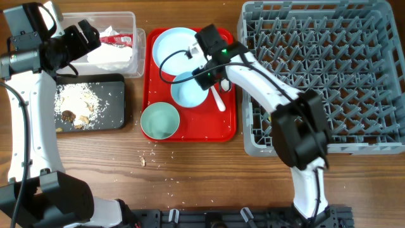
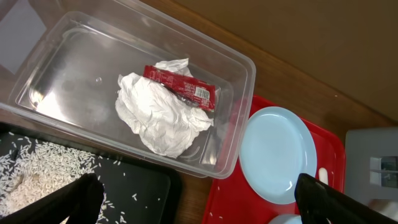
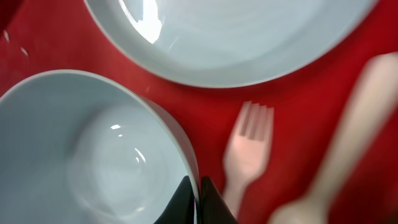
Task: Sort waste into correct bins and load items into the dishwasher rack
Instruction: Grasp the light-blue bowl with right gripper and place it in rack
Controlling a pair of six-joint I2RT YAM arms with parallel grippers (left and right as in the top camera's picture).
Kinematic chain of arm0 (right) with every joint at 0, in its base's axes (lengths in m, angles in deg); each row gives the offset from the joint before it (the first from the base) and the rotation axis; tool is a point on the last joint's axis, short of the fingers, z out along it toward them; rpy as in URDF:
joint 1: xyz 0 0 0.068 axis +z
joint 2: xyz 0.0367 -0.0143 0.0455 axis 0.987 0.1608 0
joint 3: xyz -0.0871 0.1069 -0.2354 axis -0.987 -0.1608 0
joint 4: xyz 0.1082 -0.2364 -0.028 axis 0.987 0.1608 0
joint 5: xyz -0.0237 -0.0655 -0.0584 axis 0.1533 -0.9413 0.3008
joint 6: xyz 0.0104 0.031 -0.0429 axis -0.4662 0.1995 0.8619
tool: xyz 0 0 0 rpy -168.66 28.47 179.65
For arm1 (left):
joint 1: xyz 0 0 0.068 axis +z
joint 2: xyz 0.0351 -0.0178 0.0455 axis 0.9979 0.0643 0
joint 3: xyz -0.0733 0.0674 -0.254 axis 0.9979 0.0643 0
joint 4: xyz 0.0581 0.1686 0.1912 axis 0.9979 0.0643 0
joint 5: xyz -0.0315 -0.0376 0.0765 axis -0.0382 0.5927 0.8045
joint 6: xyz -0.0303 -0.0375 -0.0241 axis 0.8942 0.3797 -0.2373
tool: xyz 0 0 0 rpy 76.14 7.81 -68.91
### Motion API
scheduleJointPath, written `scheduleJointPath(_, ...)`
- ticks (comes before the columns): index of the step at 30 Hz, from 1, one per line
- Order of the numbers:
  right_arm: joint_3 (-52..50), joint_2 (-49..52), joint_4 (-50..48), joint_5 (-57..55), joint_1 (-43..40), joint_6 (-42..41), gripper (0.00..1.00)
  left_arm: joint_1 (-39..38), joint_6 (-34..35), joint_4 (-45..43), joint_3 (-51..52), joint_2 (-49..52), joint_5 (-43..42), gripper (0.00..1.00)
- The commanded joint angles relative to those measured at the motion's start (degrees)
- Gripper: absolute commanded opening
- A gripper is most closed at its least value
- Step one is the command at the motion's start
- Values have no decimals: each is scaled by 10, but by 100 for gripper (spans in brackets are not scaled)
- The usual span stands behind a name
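Note:
The pale blue bowl should go in the rack's far tray-side corner [image 1: 262, 17], where the rack's wires stand empty. My right gripper will rise off the red tray, swing outward, tilt the pale blue bowl and release it there.
My right gripper [image 1: 204, 77] [image 3: 198, 194] is shut on the rim of a pale blue bowl [image 1: 188, 92] [image 3: 93, 162] on the flat red tray [image 1: 218, 126]. A pale blue plate [image 1: 174, 44] [image 3: 230, 37] [image 2: 273, 152], a second bowl [image 1: 159, 120], a white fork [image 3: 247, 149] and a spoon [image 1: 219, 98] [image 3: 348, 143] lie on that tray. My left gripper [image 1: 87, 36] [image 2: 196, 202] is open and empty above the clear tub [image 1: 130, 63] [image 2: 56, 56], which holds the napkin [image 2: 158, 115] and the red sachet [image 2: 180, 87]. Rice and brown scraps [image 1: 79, 104] lie in the black tray [image 1: 117, 117]. The yellow cup is out of view.
The grey dishwasher rack [image 1: 342, 57] stands to the right of the red tray. A few rice grains [image 1: 152, 158] lie on the wooden table in front of the trays.

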Motion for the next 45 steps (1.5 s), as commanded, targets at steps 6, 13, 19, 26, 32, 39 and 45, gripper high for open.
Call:
scheduleJointPath(6, 16, -128, -121, -458, -132, -41, 4, 3, 3, -1, -6, -2, 6, 100)
scheduleJointPath(13, 8, -2, -409, -589, -207, 181, 4, 3, 3, -1, -6, -2, 5, 100)
scheduleJointPath(19, 8, 58, -448, -613, -183, 250, 4, 3, 3, -1, -6, -2, 6, 100)
scheduleJointPath(26, 8, 67, -481, -689, -183, 271, 4, 3, 3, -1, -6, -2, 6, 100)
scheduleJointPath(32, 8, 91, -489, -650, -183, 309, 4, 3, 3, -1, -6, -2, 6, 100)
scheduleJointPath(39, 8, 92, -436, -651, -139, 319, 5, 3, 3, -1, -6, -2, 6, 100)
scheduleJointPath(45, 8, 92, -357, -697, -110, 299, 53, 3, 3, -1, -6, -2, 6, 100)
